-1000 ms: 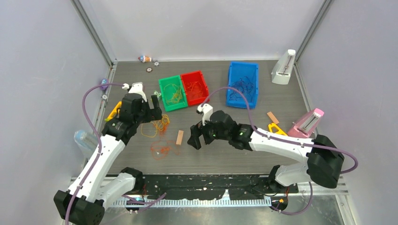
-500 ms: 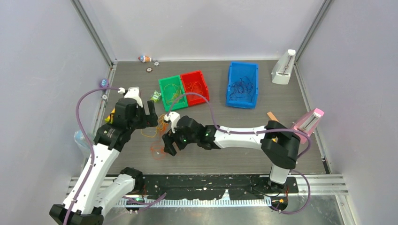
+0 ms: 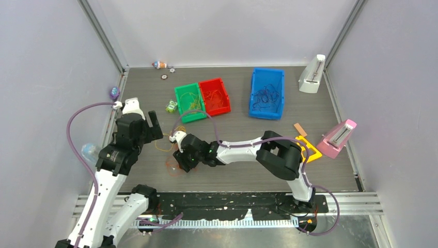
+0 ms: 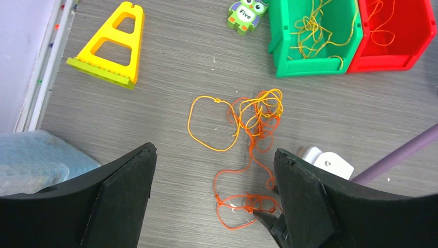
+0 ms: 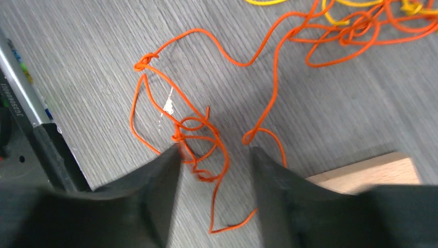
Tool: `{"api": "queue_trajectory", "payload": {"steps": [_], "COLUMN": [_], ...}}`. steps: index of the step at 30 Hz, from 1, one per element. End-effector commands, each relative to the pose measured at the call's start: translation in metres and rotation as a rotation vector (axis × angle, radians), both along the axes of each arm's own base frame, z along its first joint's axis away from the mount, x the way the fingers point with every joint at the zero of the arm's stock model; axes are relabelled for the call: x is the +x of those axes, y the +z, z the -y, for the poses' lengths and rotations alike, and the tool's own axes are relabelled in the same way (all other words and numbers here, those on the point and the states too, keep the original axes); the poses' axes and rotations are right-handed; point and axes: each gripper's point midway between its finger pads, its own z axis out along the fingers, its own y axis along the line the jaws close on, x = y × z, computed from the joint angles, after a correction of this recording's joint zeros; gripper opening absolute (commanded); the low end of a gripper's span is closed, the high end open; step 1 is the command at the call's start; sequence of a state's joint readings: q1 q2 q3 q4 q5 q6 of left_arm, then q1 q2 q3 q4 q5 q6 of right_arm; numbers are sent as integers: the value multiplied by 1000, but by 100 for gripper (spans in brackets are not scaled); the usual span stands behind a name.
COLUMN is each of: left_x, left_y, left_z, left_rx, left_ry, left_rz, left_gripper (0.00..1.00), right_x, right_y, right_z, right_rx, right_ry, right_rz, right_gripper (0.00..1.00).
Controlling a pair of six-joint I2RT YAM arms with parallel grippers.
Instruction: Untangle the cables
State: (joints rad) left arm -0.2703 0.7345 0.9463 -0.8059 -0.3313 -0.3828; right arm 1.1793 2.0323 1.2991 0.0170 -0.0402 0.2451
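Observation:
I should next move my left gripper to the right in the top view and lower it onto the yellow cable, which is knotted with the orange cable under my right gripper.
Loose cables lie tangled on the table. A yellow loop (image 4: 206, 124) joins a yellow-orange knot, and an orange strand runs down from it to a small orange tangle (image 5: 201, 134) (image 3: 172, 168). My right gripper (image 5: 214, 152) (image 3: 182, 161) is low over that tangle. Its jaws are still apart, with strands between them and one finger (image 5: 168, 170) touching the knot. My left gripper (image 4: 214, 155) (image 3: 155, 124) hangs wide open above the cables and holds nothing. More cables lie in the green bin (image 3: 178, 101), red bin (image 3: 225, 93) and blue bin (image 3: 253, 93).
A tan wooden block (image 5: 361, 170) lies just right of the orange tangle. A yellow triangular frame (image 4: 111, 49) and an owl tile (image 4: 247, 14) sit near the left arm. A clear plastic bag (image 3: 89, 151) is at the left edge. White (image 3: 312, 75) and pink (image 3: 338, 137) stands are at the right.
My right arm swept left from the table's middle to the orange tangle and came down over it, its jaws narrowing. My left gripper drew back to the left, away from the cables.

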Motion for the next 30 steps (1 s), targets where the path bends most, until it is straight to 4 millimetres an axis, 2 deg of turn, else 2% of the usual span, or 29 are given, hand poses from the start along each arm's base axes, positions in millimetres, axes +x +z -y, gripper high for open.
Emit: {"api": "queue_trajectory", "payload": {"steps": [1,2,3,4,5,6,7,8,13,15,16,17,18,19,20,21,25,30], "left_x": [0,0,0,1,1,2,3,5,6,6,7,8,9,8,8,9,8,6], "left_y": [10,10,10,9,8,7,4,0,-21,-32,-37,-42,-48,-53,-60,-63,-82,-95], "left_z": [-11,-11,-11,-9,-6,-3,2,8,59,75,80,84,87,90,94,98,116,132], "left_rx": [18,18,17,13,4,-2,-14,-28,-163,-250,-287,-313,-338,-357,-373,-391,-424,-391], "left_ry": [53,53,52,46,30,13,-9,-42,-287,-322,-324,-326,-321,-326,-334,-341,-377,-420], "left_rz": [27,26,26,24,24,21,17,5,-31,-25,-22,-23,-34,-50,-67,-74,-105,-90], "left_gripper": [84,84,84,84,84,84,84,84,92,94,94,94,93,92,91,89,87,86], "right_x": [1,1,-1,-1,-3,-4,-7,-10,-19,-16,-15,-14,-9,-8,-3,-2,20,41], "right_y": [18,25,25,40,43,64,65,81,132,154,163,181,178,196,194,209,216,210], "right_z": [-13,-11,-7,-5,-2,-1,4,10,40,58,74,85,97,108,119,130,173,206], "right_rx": [-7,0,0,25,47,90,101,131,207,235,236,267,249,288,277,312,320,318], "right_ry": [25,20,18,15,14,16,19,22,24,-2,-21,-43,-67,-81,-106,-123,-237,-406], "right_rz": [103,113,113,123,131,144,145,155,193,214,217,233,229,240,236,249,241,202], "right_gripper": [40,22,14,8,6,6,5,5,5,5,5,5,5,5,5,5,5,5]}}
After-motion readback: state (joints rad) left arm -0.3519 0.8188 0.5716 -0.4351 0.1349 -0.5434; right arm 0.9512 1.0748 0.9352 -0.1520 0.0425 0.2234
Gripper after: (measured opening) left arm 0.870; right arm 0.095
